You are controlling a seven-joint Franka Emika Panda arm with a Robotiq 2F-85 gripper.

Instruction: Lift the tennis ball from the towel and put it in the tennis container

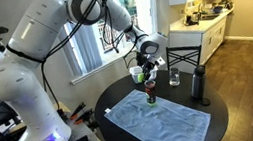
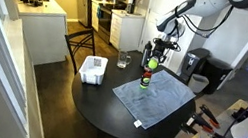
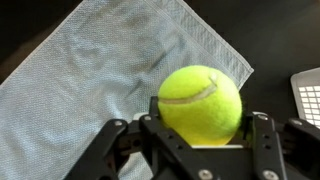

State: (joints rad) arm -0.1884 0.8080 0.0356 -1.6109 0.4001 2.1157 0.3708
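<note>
My gripper shifts the tennis ball slightly outward next, squarely over the top of the tennis container.
My gripper (image 3: 200,125) is shut on the yellow-green tennis ball (image 3: 200,103) and holds it in the air. In both exterior views the ball (image 1: 139,76) (image 2: 151,60) hangs just above the slim upright tennis container (image 1: 151,97) (image 2: 146,81), which has a dark red band and stands at the far edge of the light blue-grey towel (image 1: 159,121) (image 2: 155,97). In the wrist view the towel (image 3: 90,90) lies below the ball, and the container is hidden.
The round dark table (image 1: 121,102) (image 2: 93,99) also carries a drinking glass (image 1: 174,76) (image 2: 123,60), a dark bottle (image 1: 199,85) and a white tub (image 2: 93,69), whose corner shows in the wrist view (image 3: 307,100). A chair (image 2: 78,43) stands behind the table.
</note>
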